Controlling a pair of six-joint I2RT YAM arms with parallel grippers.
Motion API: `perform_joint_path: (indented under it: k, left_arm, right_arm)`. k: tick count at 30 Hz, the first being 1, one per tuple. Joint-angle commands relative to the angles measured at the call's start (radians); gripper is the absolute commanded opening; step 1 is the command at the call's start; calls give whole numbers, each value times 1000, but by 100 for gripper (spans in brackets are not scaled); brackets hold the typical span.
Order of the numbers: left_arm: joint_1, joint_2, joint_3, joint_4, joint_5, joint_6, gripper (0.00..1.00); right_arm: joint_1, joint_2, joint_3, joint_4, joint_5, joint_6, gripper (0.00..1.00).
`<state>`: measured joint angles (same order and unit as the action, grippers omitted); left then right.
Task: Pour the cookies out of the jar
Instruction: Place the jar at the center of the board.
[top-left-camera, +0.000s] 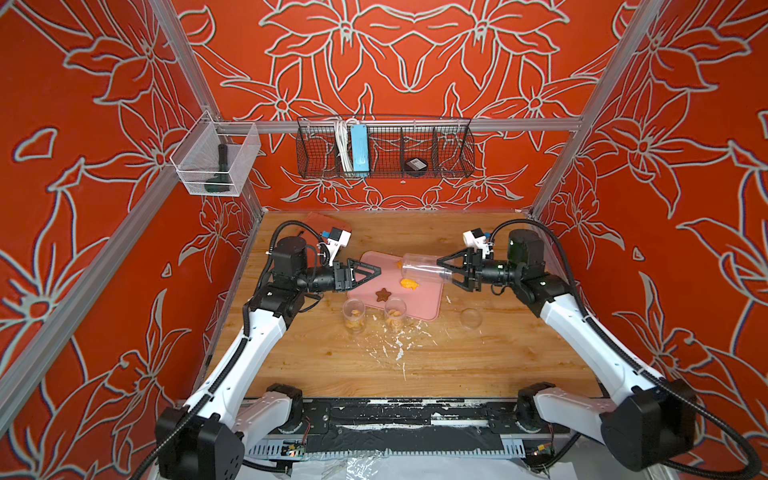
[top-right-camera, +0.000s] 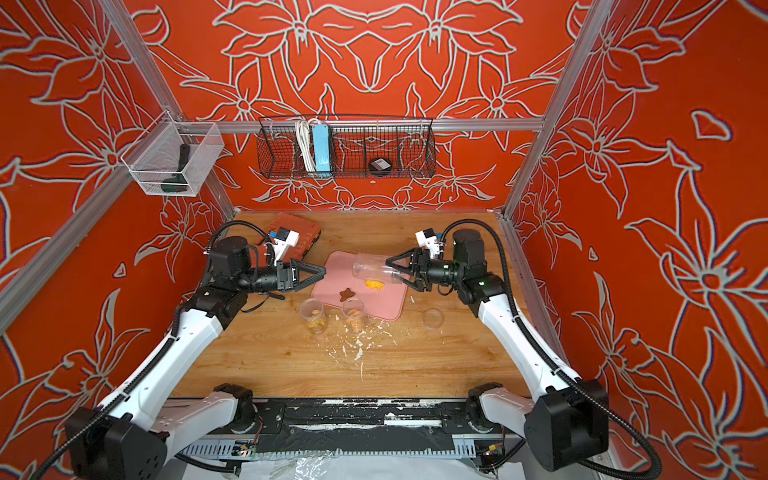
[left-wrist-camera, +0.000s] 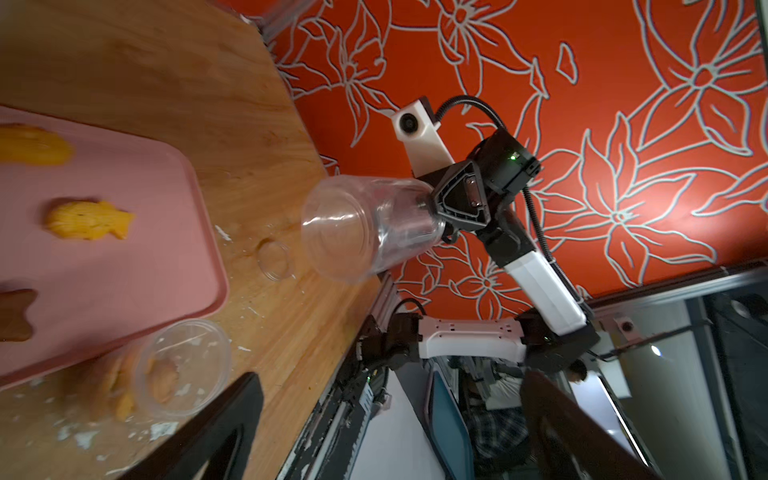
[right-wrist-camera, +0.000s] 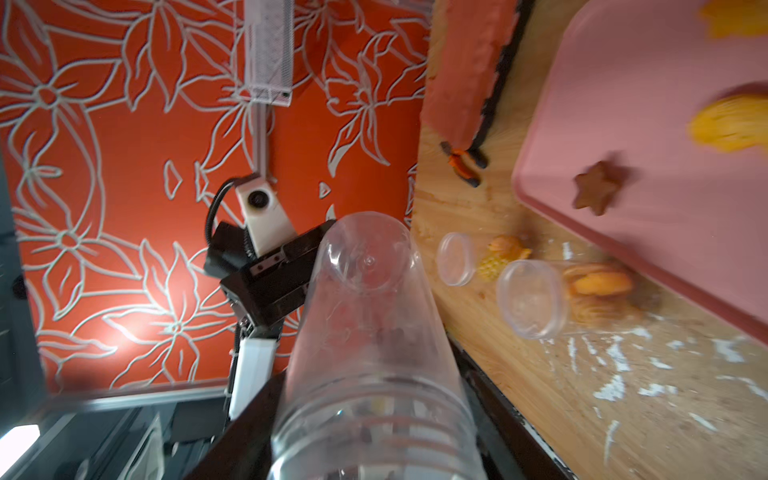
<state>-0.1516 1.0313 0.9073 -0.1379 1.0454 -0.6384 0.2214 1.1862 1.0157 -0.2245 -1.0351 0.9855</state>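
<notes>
My right gripper tips downward and lowers the jar next. It then releases the jar on the bare wood beyond the lid, since the jar is empty and that spot is clear.
A clear jar (top-left-camera: 422, 268) (left-wrist-camera: 365, 228) lies on its side in the air over the pink tray (top-left-camera: 424, 303), and it looks empty. My right gripper (top-left-camera: 444, 272) (right-wrist-camera: 374, 436) is shut on its threaded end. On the tray lie cookies: an orange fish (top-left-camera: 408, 284) (left-wrist-camera: 89, 220), a brown star (top-left-camera: 382, 294) (right-wrist-camera: 598, 189) and another orange one (top-left-camera: 400, 264) by the jar's far end. My left gripper (top-left-camera: 372, 274) (left-wrist-camera: 395, 436) stands open and empty over the tray's left edge, apart from the jar.
Two small open jars (top-left-camera: 354, 316) (top-left-camera: 395, 314) with cookies stand at the tray's front edge. A clear lid (top-left-camera: 471, 318) lies to the right. White crumbs (top-left-camera: 399, 345) litter the wood in front. A red case (top-right-camera: 295, 235) sits at the back left.
</notes>
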Motion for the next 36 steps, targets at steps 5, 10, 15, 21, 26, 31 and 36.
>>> perform_joint_path:
  k: [5, 10, 15, 21, 26, 31, 36]
  left_arm:
    - [18, -156, -4, -281, -416, 274, 98]
    - [16, -254, -76, -307, -581, 339, 98]
    - [-3, -317, -150, -276, -621, 347, 98]
    - [-14, -334, -195, -229, -622, 346, 98]
    - [-20, -399, -285, -171, -672, 323, 98]
    - [-28, -416, -307, -162, -713, 329, 98]
    - [-32, -417, -312, -158, -720, 331, 98]
  right_arm:
    - [-43, 135, 313, -651, 434, -512, 59]
    - [-40, 270, 459, -816, 740, -602, 57]
    - [-32, 394, 590, -940, 967, -661, 57]
    - [-21, 541, 673, -998, 1124, -708, 57]
    - [-20, 648, 707, -1006, 1178, -729, 57]
    - [-12, 724, 721, -1001, 1178, -733, 57]
    - [-5, 758, 720, -991, 1171, -735, 59]
